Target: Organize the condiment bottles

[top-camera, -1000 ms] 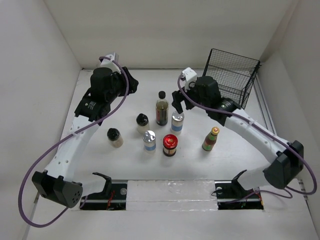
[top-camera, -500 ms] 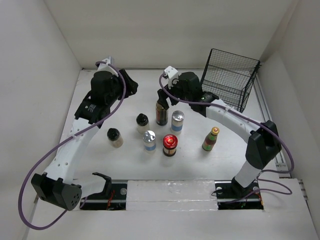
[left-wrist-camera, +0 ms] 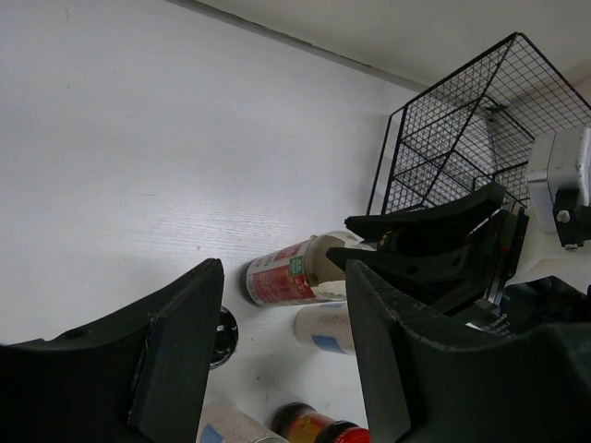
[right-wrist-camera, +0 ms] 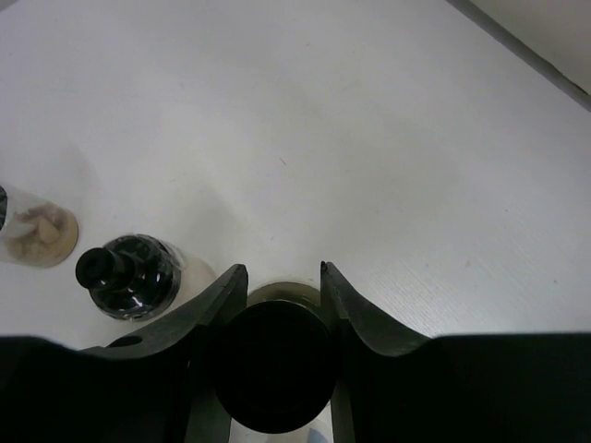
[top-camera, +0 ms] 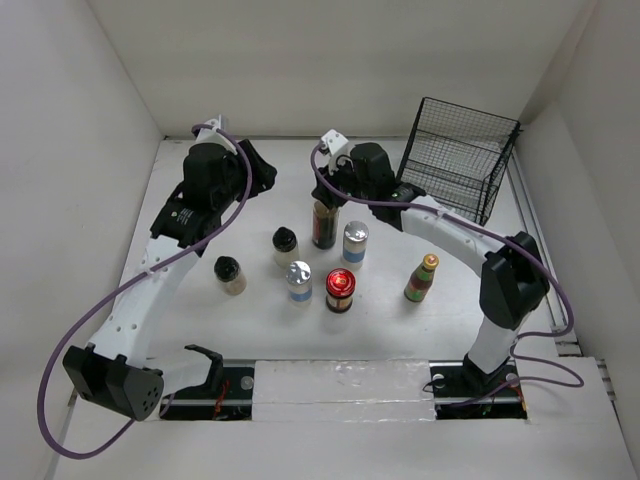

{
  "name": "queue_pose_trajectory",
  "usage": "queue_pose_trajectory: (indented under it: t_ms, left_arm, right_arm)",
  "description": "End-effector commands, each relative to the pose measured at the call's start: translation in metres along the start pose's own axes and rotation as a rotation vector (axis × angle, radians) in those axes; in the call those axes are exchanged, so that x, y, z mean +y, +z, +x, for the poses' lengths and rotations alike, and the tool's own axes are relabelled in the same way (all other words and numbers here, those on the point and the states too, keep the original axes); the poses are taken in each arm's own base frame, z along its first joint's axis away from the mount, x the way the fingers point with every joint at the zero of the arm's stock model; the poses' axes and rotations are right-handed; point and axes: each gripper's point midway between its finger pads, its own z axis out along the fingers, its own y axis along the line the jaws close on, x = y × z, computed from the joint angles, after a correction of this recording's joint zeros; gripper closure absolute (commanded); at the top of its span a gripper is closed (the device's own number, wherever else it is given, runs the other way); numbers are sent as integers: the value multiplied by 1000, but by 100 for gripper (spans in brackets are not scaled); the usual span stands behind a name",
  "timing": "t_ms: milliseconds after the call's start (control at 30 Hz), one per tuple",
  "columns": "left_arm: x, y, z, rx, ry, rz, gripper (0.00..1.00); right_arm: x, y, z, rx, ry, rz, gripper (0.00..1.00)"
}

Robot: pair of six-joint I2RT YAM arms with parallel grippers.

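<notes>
My right gripper lifts across next, lowers the tall dark bottle into the wire basket and releases it, since the basket stands to the gripper's right in the top view.
The tall dark bottle stands mid-table, and my right gripper is shut on its black cap, one finger on each side. My left gripper hovers open and empty behind the group, to the left. In its wrist view the gripper looks at the bottle's red label. Two silver-lidded jars, a red-lidded jar, two black-capped beige jars and a green-red bottle stand around it.
A black wire basket stands at the back right, close behind the right arm. White walls enclose the table on three sides. A black-capped jar is just left of the right fingers.
My right gripper has swung left from above the silver-lidded jar to the tall dark bottle and closed on its cap. The left arm has barely shifted.
</notes>
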Motion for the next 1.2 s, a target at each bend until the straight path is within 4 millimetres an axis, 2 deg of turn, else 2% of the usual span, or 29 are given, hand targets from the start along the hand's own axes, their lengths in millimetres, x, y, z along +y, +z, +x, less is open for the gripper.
queue_pose_trajectory:
  t_ms: [0,33,67,133,167,200,233,267,300,333,367,400,500,533,600,633,700,800,833,967,1167]
  left_arm:
    - [-3,2,1,-3,-3,13,49]
    - [-3,2,1,-3,-3,13,49]
    - [-6,2,0,-5,-4,26,49]
    - [-6,5,3,7,-12,28,49]
    - [-6,5,3,8,-12,28,49]
    - [-6,5,3,8,-12,28,49]
    - [-6,5,3,8,-12,28,49]
    - [-6,5,3,8,-12,28,49]
    - [-5,6,7,20,-12,31,49]
    - [-3,7,11,28,-12,25,49]
    - [-4,7,12,33,-12,33,49]
    - [-2,8,15,41,-11,28,49]
    - [-4,8,14,38,-1,41,49]
    - [-4,8,14,38,-1,41,49]
    - [-7,9,13,42,-1,49,49]
    - [-8,9,14,47,-1,57,49]
    - [-10,12,15,53,-1,64,49]
    - [-11,14,14,54,-1,64,49]
    - [-12,13,11,46,8,69,49]
    - [-11,16,13,53,8,64,49]
    - [-13,21,17,72,8,75,49]
  right_arm:
    - [0,-29,-102,-268,-16,38,96]
    - [-9,-30,-102,-269,-11,63,96]
    - [-13,-42,-135,-333,-11,72,97]
    - [-29,-61,-166,-385,1,105,100]
    - [-35,-83,-202,-464,-4,121,100]
    - [-42,-94,-216,-500,5,135,100]
    - [-59,-105,-223,-509,7,172,100]
    - [-68,-116,-234,-531,14,189,100]
    - [-74,-135,-255,-581,12,207,100]
    - [-82,-147,-264,-601,8,229,100]
    - [-102,-155,-267,-609,9,269,100]
    - [-110,-166,-281,-645,8,287,100]
    - [-150,-185,-293,-671,9,384,100]
    - [-162,-192,-309,-708,-1,411,100]
    - [-195,-207,-312,-721,8,500,100]
    - [-206,-212,-321,-749,3,529,100]
    - [-232,-228,-324,-776,6,606,100]
    - [-249,-245,-329,-817,-1,663,100]
    - [-263,-250,-325,-816,-3,692,100]
    - [-291,-268,-316,-809,-14,757,100]
    - [-323,-270,-299,-780,-20,803,100]
